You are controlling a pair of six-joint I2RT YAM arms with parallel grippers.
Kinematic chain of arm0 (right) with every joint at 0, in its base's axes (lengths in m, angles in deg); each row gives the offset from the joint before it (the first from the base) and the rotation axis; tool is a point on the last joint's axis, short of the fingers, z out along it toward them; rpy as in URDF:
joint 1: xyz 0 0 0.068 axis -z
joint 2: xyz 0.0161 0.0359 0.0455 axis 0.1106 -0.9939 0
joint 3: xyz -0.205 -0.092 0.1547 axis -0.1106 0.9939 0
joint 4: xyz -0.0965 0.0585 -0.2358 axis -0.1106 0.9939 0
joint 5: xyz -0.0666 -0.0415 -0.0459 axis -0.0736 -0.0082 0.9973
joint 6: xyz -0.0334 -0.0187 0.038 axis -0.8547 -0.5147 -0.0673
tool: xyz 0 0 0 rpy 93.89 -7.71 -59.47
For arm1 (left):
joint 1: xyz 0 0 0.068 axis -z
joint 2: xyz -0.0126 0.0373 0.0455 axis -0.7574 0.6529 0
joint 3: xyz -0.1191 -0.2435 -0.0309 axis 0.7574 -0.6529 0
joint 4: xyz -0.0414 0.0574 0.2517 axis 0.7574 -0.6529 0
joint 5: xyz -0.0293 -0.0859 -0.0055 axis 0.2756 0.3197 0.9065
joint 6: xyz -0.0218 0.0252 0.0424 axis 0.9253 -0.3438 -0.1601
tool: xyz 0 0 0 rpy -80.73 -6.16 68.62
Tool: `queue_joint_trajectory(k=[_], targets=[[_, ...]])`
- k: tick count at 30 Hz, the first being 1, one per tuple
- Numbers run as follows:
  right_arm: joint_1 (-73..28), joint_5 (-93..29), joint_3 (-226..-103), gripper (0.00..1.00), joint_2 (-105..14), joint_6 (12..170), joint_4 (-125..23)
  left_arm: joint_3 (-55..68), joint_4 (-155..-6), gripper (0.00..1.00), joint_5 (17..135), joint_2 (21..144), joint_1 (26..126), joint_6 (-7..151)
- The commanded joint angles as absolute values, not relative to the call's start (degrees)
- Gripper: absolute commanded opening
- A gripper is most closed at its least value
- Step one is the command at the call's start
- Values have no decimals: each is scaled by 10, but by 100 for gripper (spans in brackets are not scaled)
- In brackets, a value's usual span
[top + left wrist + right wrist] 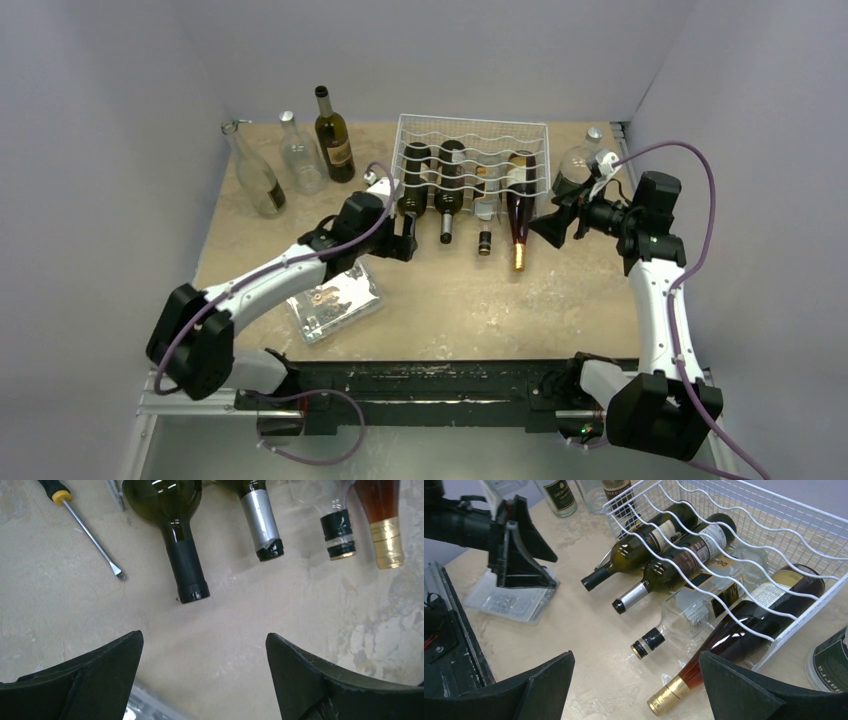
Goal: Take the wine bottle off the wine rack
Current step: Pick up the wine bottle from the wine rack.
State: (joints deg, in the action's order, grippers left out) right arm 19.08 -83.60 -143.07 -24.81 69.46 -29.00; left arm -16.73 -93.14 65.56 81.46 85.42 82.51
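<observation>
The bottle's black-capped neck sticks out clear of the rack's wires, so I will next move my left gripper down and outward over the neck's shoulder end (409,221) (178,542) and close its fingers.
The white wire wine rack (470,140) stands at the back middle of the table, with several wine bottles lying in it, necks toward me. From left they are a dark green bottle with a black cap (186,570), a silver-necked one (261,527), a clear one (689,615) and an amber one with gold foil (724,640). My left gripper (405,238) hovers open just in front of the black-capped neck, nothing between its fingers (204,635). My right gripper (548,228) is open at the rack's right front, above the table near the gold-foil neck (636,655).
A clear plastic parts box (335,300) lies under the left arm. A screwdriver (90,535) rests left of the rack. Three bottles (300,155) stand at the back left. Another bottle (578,165) stands right of the rack, close to the right wrist.
</observation>
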Motion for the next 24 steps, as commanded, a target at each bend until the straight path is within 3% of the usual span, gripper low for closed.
queue_joint_trajectory(k=[1,10,18,24], targets=[[192,-844,-1450,99,-239,694,-302,-94,-870,94,623,898,857,796],[193,-830,-1450,99,-235,693,-304,-6,-882,93,596,1039,840,801],[193,-831,-1450,99,-241,695,-306,20,-879,79,651,1108,804,841],[192,-825,-1449,99,-243,695,-307,36,-882,77,673,1143,794,846]])
